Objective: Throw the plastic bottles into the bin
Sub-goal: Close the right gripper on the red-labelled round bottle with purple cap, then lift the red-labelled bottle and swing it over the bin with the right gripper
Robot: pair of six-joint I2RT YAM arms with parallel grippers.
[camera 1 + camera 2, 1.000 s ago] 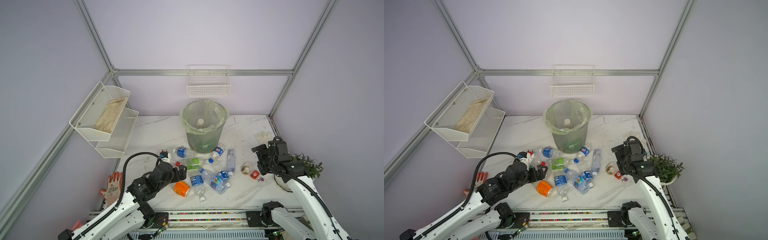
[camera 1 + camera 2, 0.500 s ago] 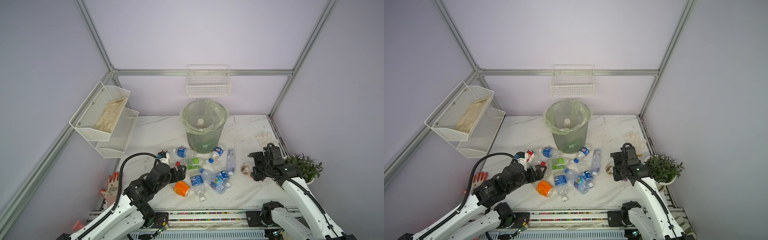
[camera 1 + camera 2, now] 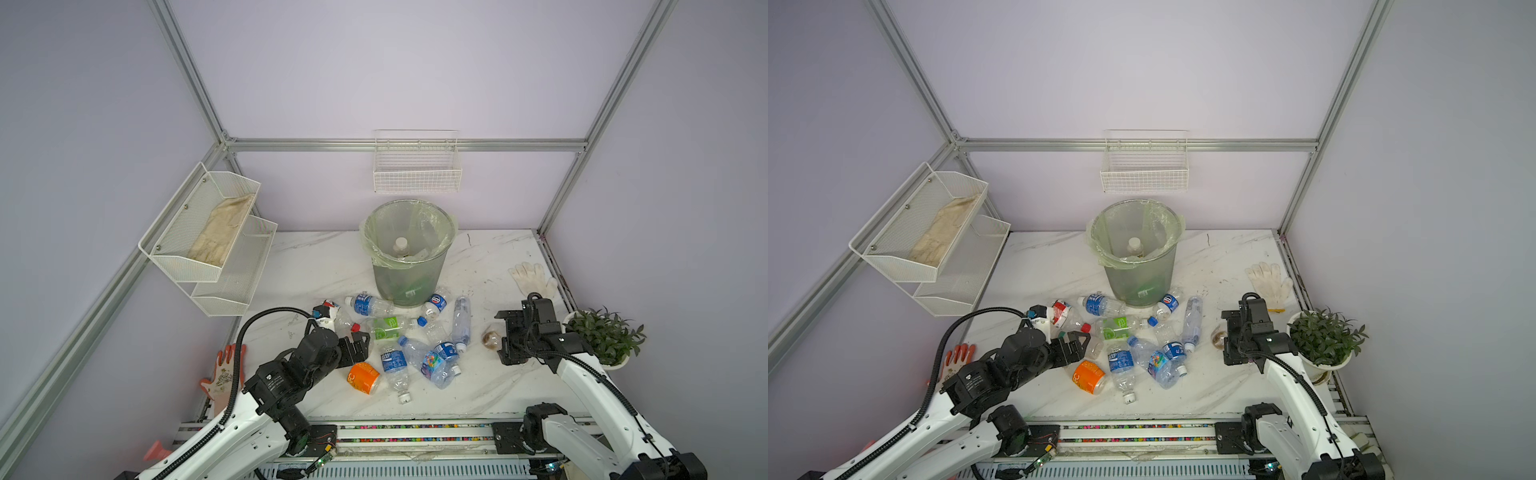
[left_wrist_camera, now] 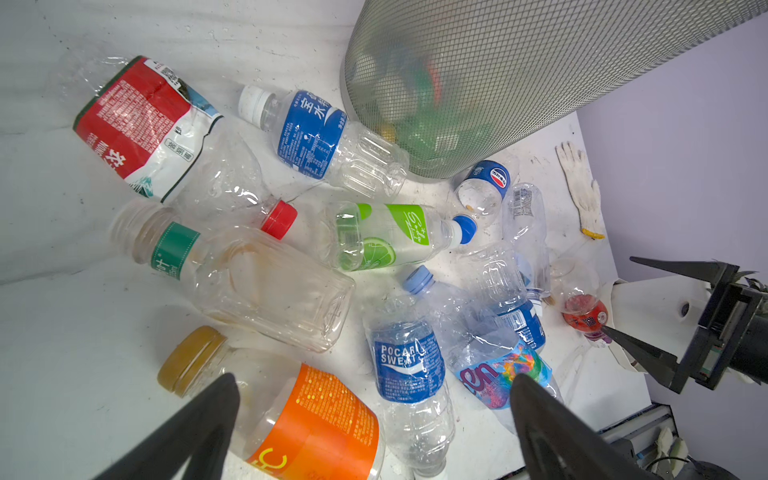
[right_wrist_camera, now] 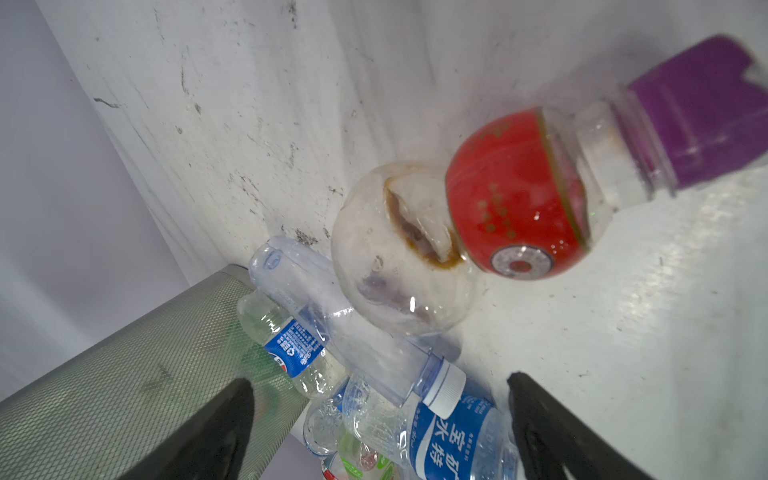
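Note:
My open right gripper moves down over its red band next and closes there, because the round red-labelled bottle lies apart from the other bottles.
The bin stands at the back middle of the table, one bottle showing inside. Several plastic bottles lie in front of it, among them an orange-labelled one, a blue Pocari one and a green-labelled one. My left gripper hovers open over the pile's left side, holding nothing. My right gripper is open beside a round red-labelled bottle with a purple cap.
A white glove lies at the back right and a potted plant stands by the right arm. An orange glove hangs off the left edge. White wire baskets hang on the walls.
My right gripper has come down and to the left, close to the round bottle. The left gripper has barely shifted. Both stay open.

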